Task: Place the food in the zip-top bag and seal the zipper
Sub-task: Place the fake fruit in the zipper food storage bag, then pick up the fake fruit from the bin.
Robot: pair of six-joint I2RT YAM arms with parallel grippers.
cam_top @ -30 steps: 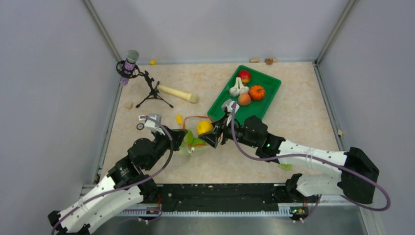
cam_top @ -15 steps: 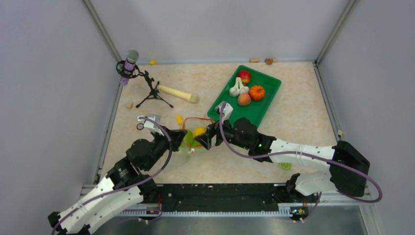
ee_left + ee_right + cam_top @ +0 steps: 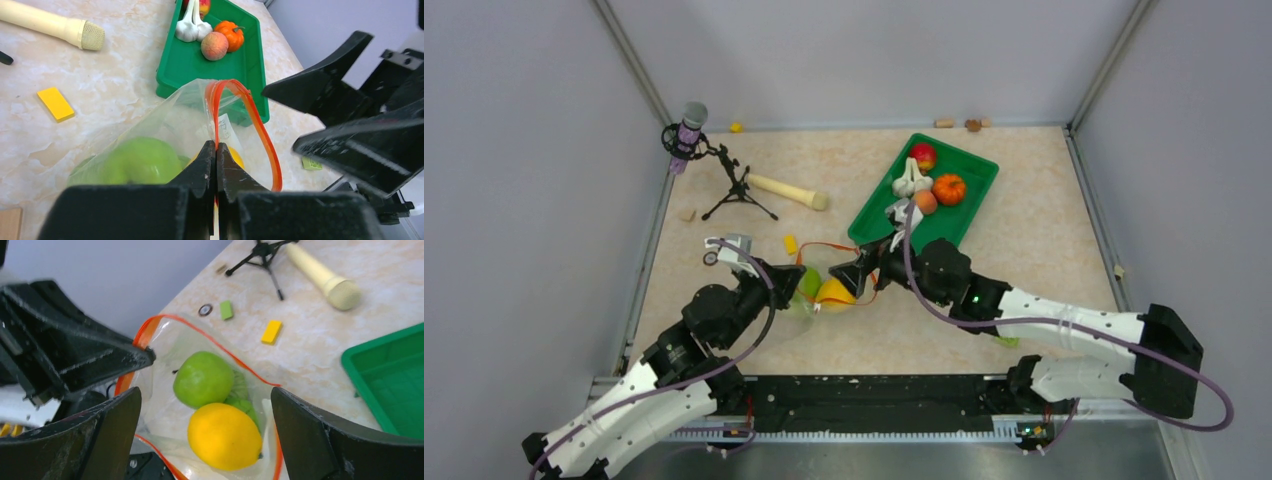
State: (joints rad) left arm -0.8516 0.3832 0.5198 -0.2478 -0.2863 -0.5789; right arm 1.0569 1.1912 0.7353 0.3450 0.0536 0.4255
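My right gripper needs to go outward and to the right in the top view, then lower over the peach in the green tray [image 3: 954, 225], as the peach is still unbagged.
The clear zip-top bag [image 3: 809, 300] lies between the arms, its orange-red zipper [image 3: 260, 130] held open in a loop. My left gripper [image 3: 216, 145] is shut on the near rim of the bag. Inside lie a green apple [image 3: 202, 379], a yellow lemon [image 3: 225, 435] and a pale green cabbage [image 3: 241, 388]. My right gripper [image 3: 206, 405] is open and empty just above the bag's mouth, over the lemon [image 3: 834, 292]. The red apple [image 3: 923, 156], garlic [image 3: 909, 180], pumpkin [image 3: 949, 188] and peach [image 3: 925, 201] sit in the green tray [image 3: 954, 225].
A beige handheld microphone [image 3: 789, 190] and a microphone on a small tripod [image 3: 689, 130] stand at the back left. A yellow block [image 3: 790, 243] lies beside the bag. A small green block [image 3: 1007, 340] lies under the right arm. Walls close in on three sides.
My right gripper carried the lemon down into the bag's mouth, opened and drew back a little. The lemon now lies inside the bag. The left gripper has kept its hold.
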